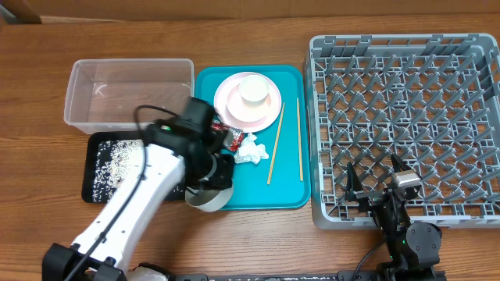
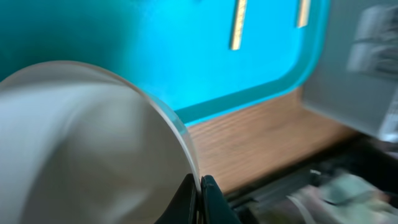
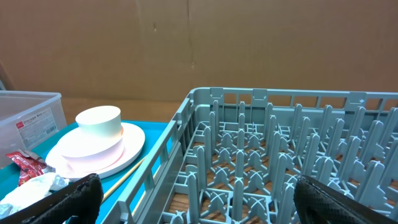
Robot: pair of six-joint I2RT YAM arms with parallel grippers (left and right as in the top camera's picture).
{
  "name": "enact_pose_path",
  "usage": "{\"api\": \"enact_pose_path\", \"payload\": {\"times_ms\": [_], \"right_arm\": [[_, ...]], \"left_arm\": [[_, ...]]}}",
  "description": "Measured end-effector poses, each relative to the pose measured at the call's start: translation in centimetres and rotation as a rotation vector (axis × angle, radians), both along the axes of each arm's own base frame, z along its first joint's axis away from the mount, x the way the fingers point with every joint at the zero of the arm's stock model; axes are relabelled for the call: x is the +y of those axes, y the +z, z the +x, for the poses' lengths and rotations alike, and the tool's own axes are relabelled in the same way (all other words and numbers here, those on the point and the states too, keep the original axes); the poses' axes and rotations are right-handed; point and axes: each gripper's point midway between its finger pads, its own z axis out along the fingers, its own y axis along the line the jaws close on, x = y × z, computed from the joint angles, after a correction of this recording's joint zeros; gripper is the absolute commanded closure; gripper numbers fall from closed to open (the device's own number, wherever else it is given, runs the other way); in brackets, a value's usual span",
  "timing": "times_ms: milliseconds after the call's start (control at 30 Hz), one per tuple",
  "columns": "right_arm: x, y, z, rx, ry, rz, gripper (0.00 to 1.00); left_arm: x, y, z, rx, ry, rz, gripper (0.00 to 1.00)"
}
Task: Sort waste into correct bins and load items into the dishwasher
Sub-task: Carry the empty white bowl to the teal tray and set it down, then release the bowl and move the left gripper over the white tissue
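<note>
The teal tray [image 1: 289, 187] is empty below the crumpled tissue in the overhead view, so next I will turn the tilted bowl level with my left gripper and lower it there.
My left gripper [image 2: 200, 186] is shut on the rim of a white bowl [image 1: 208, 197], held tilted over the front left corner of the teal tray [image 1: 289, 187]. The bowl [image 2: 87, 149] fills the left of the left wrist view. On the tray sit stacked pale pink and white plates [image 1: 234, 109] with a small white cup [image 1: 254, 88] on top, two chopsticks [image 1: 275, 142], a crumpled tissue [image 1: 250, 148] and a red wrapper [image 1: 232, 138]. My right gripper [image 1: 376, 176] stands open and holds nothing, over the front edge of the grey dishwasher rack [image 1: 406, 117].
A clear tub [image 1: 129, 94] stands at the back left. In front of it a black tray [image 1: 105, 168] holds scattered rice grains [image 1: 117, 160]. In the right wrist view the rack's pegs [image 3: 273, 155] rise between my fingers, with the plates [image 3: 93, 149] to the left.
</note>
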Motion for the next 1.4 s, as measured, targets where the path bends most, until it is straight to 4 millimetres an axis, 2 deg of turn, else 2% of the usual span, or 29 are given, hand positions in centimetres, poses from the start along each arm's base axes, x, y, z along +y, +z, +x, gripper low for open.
{"api": "enact_pose_path", "payload": {"times_ms": [133, 333, 567, 933, 1100, 1133, 1233, 1400], "right_arm": [[0.0, 0.0, 0.0, 0.000, 0.000, 0.000, 0.00], [0.0, 0.0, 0.0, 0.001, 0.000, 0.000, 0.00], [0.0, 0.0, 0.0, 0.000, 0.000, 0.000, 0.00], [0.0, 0.0, 0.0, 0.000, 0.000, 0.000, 0.00], [0.0, 0.0, 0.0, 0.000, 0.000, 0.000, 0.00], [0.0, 0.0, 0.0, 0.000, 0.000, 0.000, 0.00], [0.0, 0.0, 0.0, 0.000, 0.000, 0.000, 0.00], [0.0, 0.0, 0.0, 0.000, 0.000, 0.000, 0.00]], "left_arm": [[-1.2, -0.6, -0.8, -0.065, -0.061, 0.127, 0.96], [-2.8, -0.7, -0.6, -0.204, -0.102, 0.237, 0.96], [-2.3, -0.9, 0.0, -0.273, -0.073, 0.317, 0.94], [-2.5, -3.6, 0.9, -0.327, -0.023, 0.300, 0.95], [-2.3, -3.9, 0.8, -0.321, -0.014, 0.307, 0.86], [-2.3, -3.9, 0.8, -0.321, -0.013, 0.308, 0.81], [-2.2, -4.0, 0.7, -0.321, -0.013, 0.312, 0.57], [-2.3, -3.9, 1.0, -0.330, -0.006, 0.307, 0.50]]}}
